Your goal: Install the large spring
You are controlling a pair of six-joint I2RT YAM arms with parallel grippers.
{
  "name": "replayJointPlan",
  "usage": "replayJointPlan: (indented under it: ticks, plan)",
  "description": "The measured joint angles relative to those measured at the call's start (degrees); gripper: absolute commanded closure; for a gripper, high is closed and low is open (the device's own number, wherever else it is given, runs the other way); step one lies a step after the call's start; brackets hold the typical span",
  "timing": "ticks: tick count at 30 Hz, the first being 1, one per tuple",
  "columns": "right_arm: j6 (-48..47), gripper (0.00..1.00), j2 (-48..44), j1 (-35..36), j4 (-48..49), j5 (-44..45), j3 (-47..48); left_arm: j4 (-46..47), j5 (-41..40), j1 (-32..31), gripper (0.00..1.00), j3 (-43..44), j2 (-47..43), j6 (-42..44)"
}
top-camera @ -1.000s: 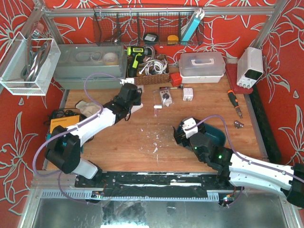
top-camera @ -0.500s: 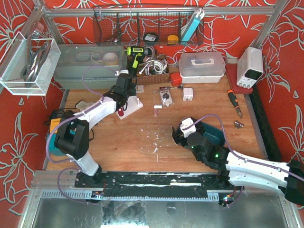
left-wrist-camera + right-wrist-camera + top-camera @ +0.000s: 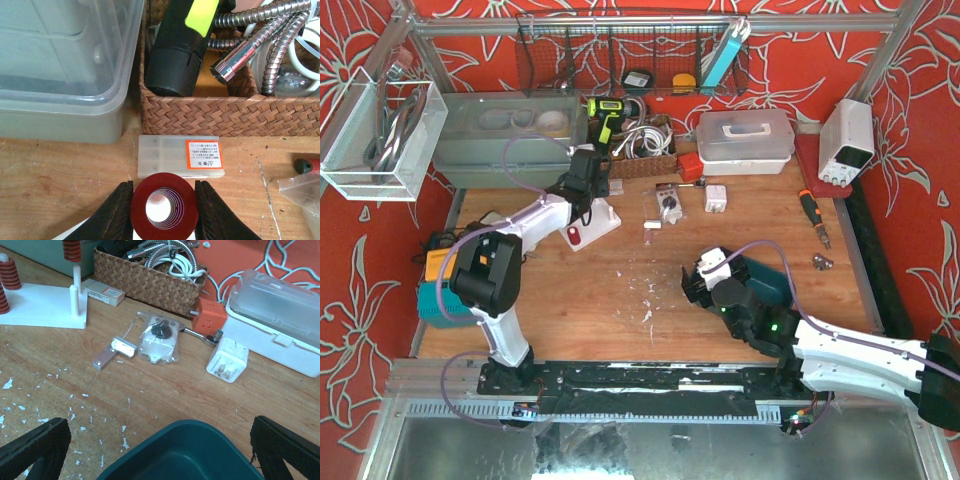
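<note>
My left gripper should next move down over the peg by the small labelled box and release the large spring there, because that peg is below the gripper.
My left gripper point(image 3: 163, 208) is shut on the large red spring point(image 3: 163, 208), seen end-on between the black fingers point(image 3: 111, 215). In the right wrist view the spring point(image 3: 71, 249) hangs upright over the tall peg point(image 3: 76, 276) of the white base point(image 3: 45, 305), its lower end at the peg's top. Two more red springs point(image 3: 9, 272) sit on other pegs at the left. From above, the left gripper point(image 3: 588, 180) is over the base point(image 3: 595, 222). My right gripper point(image 3: 160, 450) is open and empty over a teal bin point(image 3: 190, 455).
A wicker basket point(image 3: 230, 112) with hoses and a cordless drill, a clear plastic tub point(image 3: 60, 75) and a small labelled box point(image 3: 180, 156) lie just beyond the base. A metal bracket point(image 3: 114, 352), bagged part point(image 3: 159, 337), white plug point(image 3: 227, 360) and orange block point(image 3: 209, 312) lie mid-table.
The left arm has swung back and slightly right, carrying the spring over the white base. The right arm has barely moved.
</note>
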Motion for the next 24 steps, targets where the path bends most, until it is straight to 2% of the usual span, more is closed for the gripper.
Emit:
replayJointPlan:
  ticks: [24]
  plan:
    - [-0.4,0.02,-0.2,0.0,0.2,0.0,0.0,4.6,1.2,1.9,0.93,3.3,6.5,0.8]
